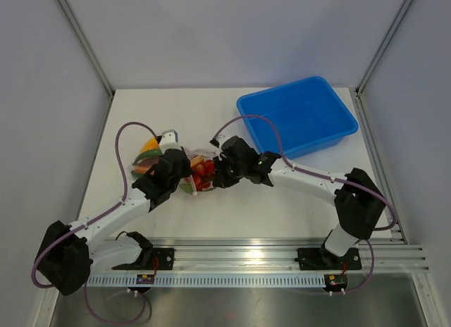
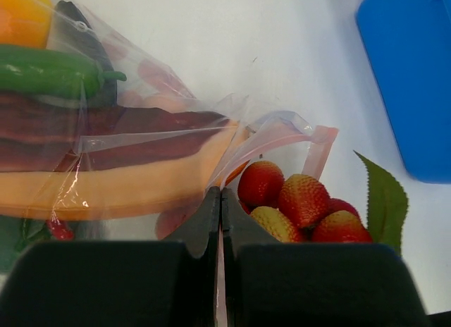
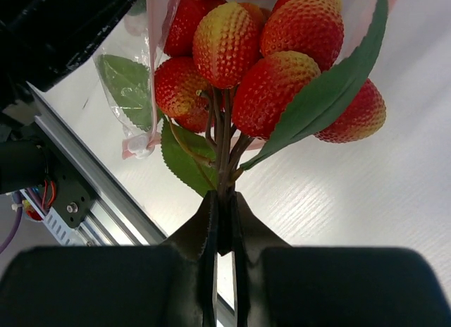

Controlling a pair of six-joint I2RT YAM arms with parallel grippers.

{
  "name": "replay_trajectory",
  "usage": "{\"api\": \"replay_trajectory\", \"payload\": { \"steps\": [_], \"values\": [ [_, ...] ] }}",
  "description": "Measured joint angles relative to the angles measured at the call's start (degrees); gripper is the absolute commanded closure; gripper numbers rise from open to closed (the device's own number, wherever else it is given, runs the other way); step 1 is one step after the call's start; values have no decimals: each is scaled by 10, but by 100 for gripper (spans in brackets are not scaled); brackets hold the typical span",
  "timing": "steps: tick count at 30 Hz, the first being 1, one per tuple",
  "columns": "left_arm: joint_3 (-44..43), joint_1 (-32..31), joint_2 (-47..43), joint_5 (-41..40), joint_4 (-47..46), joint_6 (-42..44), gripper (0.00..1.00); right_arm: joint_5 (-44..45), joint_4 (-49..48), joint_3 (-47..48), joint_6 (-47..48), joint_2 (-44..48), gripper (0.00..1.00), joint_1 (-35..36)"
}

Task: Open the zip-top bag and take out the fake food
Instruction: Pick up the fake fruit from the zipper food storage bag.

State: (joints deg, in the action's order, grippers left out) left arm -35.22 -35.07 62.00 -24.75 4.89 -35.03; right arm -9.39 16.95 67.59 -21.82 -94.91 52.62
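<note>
The berries should go outward next, to my right gripper's right in the top view, across to the bin's empty bottom. My right gripper will lift them over there, then lower them and let them go.
The clear zip-top bag point(image 2: 141, 151) lies on the white table with its pink zip strip point(image 2: 282, 130) parted. My left gripper point(image 2: 222, 196) is shut on a fold of the bag's film at the mouth. Inside the bag are fake food pieces: a green chili point(image 2: 49, 70), a yellow piece point(image 2: 25, 17) and dark red and orange strips. A cluster of red-yellow berries point(image 3: 268, 66) with green leaves sticks out of the mouth. My right gripper point(image 3: 225, 200) is shut on the cluster's stem point(image 3: 224, 151). From above, both grippers point(image 1: 184, 173) point(image 1: 215, 173) meet over the berries point(image 1: 203, 172).
A blue plastic bin point(image 1: 303, 119) stands at the back right, close behind the right arm. The aluminium rail point(image 1: 246, 260) carrying the arm bases runs along the near table edge. Grey walls close in the table on both sides.
</note>
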Motion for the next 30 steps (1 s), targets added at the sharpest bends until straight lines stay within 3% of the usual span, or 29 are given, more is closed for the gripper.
{"api": "replay_trajectory", "payload": {
  "steps": [20,30],
  "values": [
    [0,3,0,3,8,-10,100,104,27,-47,5,154,100,-27],
    [0,5,0,7,12,-19,100,172,24,-89,-5,241,100,-90]
  ]
}}
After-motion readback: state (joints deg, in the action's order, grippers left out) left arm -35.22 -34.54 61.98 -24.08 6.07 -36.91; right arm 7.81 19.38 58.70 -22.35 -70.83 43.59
